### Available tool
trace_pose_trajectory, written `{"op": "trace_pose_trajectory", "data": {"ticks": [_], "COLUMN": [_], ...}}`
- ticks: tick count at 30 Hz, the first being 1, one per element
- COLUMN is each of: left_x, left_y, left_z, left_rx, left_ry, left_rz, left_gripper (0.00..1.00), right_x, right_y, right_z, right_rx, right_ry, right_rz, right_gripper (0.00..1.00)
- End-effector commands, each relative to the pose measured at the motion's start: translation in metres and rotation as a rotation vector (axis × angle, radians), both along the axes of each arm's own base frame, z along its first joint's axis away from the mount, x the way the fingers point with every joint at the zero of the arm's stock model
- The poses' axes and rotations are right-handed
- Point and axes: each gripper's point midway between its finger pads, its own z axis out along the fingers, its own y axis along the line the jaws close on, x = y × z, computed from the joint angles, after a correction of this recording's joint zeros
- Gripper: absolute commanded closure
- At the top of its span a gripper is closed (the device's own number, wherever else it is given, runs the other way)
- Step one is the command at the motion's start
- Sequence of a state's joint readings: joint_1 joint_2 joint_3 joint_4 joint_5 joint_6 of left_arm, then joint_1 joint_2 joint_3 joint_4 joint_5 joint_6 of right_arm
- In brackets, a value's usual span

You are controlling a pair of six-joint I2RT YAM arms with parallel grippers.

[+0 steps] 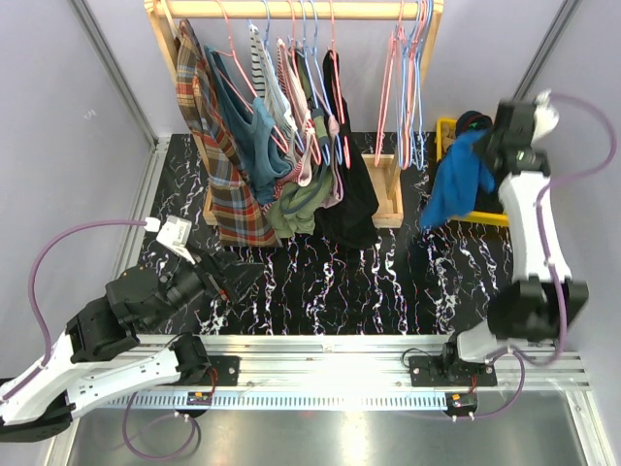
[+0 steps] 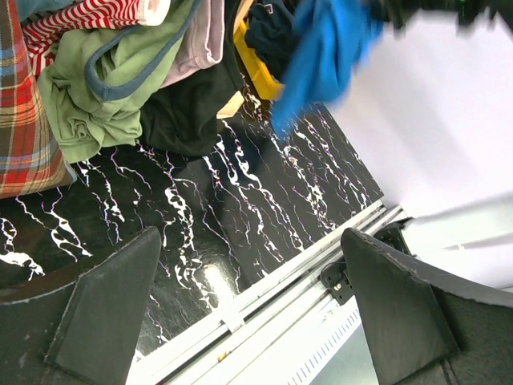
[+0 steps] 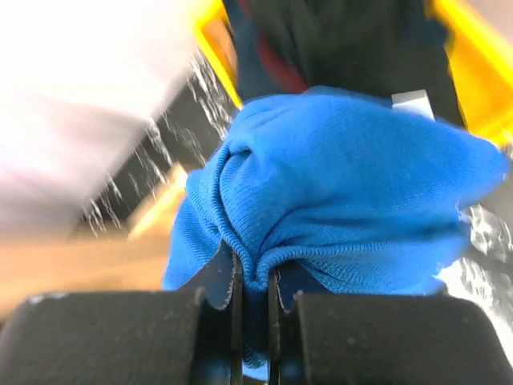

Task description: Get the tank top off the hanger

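Next, my right gripper moves outward over the yellow bin [image 1: 448, 131] [image 3: 345, 48], then lowers to release the tank top, since that bin lies outward of it and below.
A bright blue tank top [image 1: 456, 180] hangs from my right gripper [image 1: 495, 146] beside the yellow bin [image 1: 448, 131] at the far right. In the right wrist view the blue ribbed fabric [image 3: 345, 184] is pinched between the shut fingers of the right gripper [image 3: 255, 281]. It also shows in the left wrist view [image 2: 321, 56]. My left gripper [image 1: 238, 274] is open and empty, high over the black marbled table [image 1: 388, 282] at the near left; in its wrist view the left gripper [image 2: 252, 305] has both fingers wide apart. Several empty pink and blue hangers [image 1: 408, 78] hang on the rail.
A wooden rack [image 1: 291, 10] at the back carries several garments on hangers: plaid [image 1: 228, 184], teal, striped, green [image 1: 301, 204] and black [image 1: 349, 194]. Dark clothes lie in the yellow bin. Aluminium rails [image 1: 320, 345] run along the near edge.
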State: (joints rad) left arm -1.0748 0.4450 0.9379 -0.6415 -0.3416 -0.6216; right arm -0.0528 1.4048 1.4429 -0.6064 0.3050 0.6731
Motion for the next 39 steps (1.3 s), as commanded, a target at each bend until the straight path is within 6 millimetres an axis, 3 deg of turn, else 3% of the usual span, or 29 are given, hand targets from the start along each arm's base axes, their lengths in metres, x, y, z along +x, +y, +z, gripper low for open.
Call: {"op": "trace_pose_trajectory", "data": {"ticks": [1,2,3,4,5,6,7,10,13,14,15,17,19,21,22,23,24,25,26,30,33,34,35,36,37,39], "left_x": [-0.003,-0.002,-0.002,-0.003,-0.002,-0.001,-0.001,0.001,0.003,0.005,0.005,0.006,0.006,0.005,0.005,0.005,0.004,0.003,0.003,0.001,0.001,0.000,0.000,0.000,0.000,0.000], "left_y": [-0.001,0.002,0.002,0.004,0.005,0.005,0.008,0.012,0.016,0.016,0.016,0.016,0.016,0.016,0.016,0.015,0.015,0.013,0.012,0.010,0.011,0.011,0.012,0.012,0.014,0.015], "left_z": [0.017,0.017,0.016,0.017,0.018,0.015,0.016,0.011,0.007,0.004,0.003,0.000,-0.003,-0.006,-0.006,-0.009,-0.010,-0.012,-0.013,-0.014,-0.011,-0.009,-0.008,-0.006,-0.003,0.001], "left_rx": [-0.044,-0.045,-0.046,-0.061,-0.068,-0.070,-0.076,-0.063,-0.055,-0.050,-0.054,-0.058,-0.061,-0.061,-0.065,-0.058,-0.055,-0.052,-0.047,-0.044,-0.051,-0.054,-0.056,-0.055,-0.056,-0.049], "left_ry": [-0.030,-0.029,-0.028,-0.034,-0.037,-0.034,-0.039,-0.036,-0.034,-0.031,-0.030,-0.026,-0.015,-0.009,-0.008,0.001,0.004,0.009,0.012,0.022,0.022,0.022,0.019,0.018,0.011,0.002], "left_rz": [-0.019,-0.007,-0.004,-0.005,0.003,0.009,0.017,0.041,0.063,0.071,0.074,0.079,0.082,0.081,0.079,0.078,0.075,0.065,0.062,0.048,0.049,0.050,0.049,0.049,0.051,0.051], "left_gripper": [0.01,0.01,0.01,0.01,0.01,0.01,0.01,0.01,0.01,0.01,0.01,0.01,0.01,0.01,0.01,0.01,0.01,0.01,0.01,0.01,0.01,0.01,0.01,0.01,0.01,0.01], "right_x": [0.056,0.079,0.085,0.083,0.103,0.107,0.107,0.140,0.176,0.190,0.197,0.211,0.212,0.208,0.204,0.191,0.192,0.179,0.177,0.181,0.186,0.191,0.190,0.188,0.183,0.171], "right_y": [-0.026,-0.044,-0.051,-0.057,-0.073,-0.080,-0.083,-0.101,-0.112,-0.113,-0.114,-0.105,-0.095,-0.090,-0.091,-0.089,-0.089,-0.086,-0.085,-0.085,-0.092,-0.093,-0.095,-0.096,-0.096,-0.098], "right_z": [0.160,0.151,0.161,0.214,0.198,0.208,0.232,0.210,0.140,0.098,0.070,-0.016,-0.093,-0.138,-0.172,-0.195,-0.198,-0.229,-0.233,-0.219,-0.161,-0.116,-0.094,-0.070,-0.020,0.026], "right_rx": [-0.151,-0.213,-0.244,-0.292,-0.351,-0.387,-0.425,-0.517,-0.491,-0.464,-0.440,-0.338,-0.228,-0.155,-0.107,-0.065,-0.040,0.010,0.024,0.039,0.020,-0.009,-0.029,-0.049,-0.088,-0.121], "right_ry": [-0.369,-0.318,-0.313,-0.418,-0.358,-0.374,-0.427,-0.395,-0.260,-0.181,-0.136,0.002,0.130,0.212,0.273,0.357,0.366,0.457,0.470,0.444,0.326,0.229,0.187,0.144,0.046,-0.035], "right_rz": [0.062,0.032,0.026,0.011,-0.017,-0.031,-0.045,-0.056,-0.002,0.018,0.036,0.111,0.155,0.160,0.116,0.104,0.094,0.077,0.076,0.088,0.083,0.100,0.099,0.097,0.097,0.088], "right_gripper": [1.00,1.00,1.00,1.00,1.00,1.00,1.00,1.00,1.00,1.00,1.00,1.00,1.00,1.00,1.00,1.00,1.00,1.00,1.00,1.00,0.86,0.81,0.74,0.50,0.38,0.12]}}
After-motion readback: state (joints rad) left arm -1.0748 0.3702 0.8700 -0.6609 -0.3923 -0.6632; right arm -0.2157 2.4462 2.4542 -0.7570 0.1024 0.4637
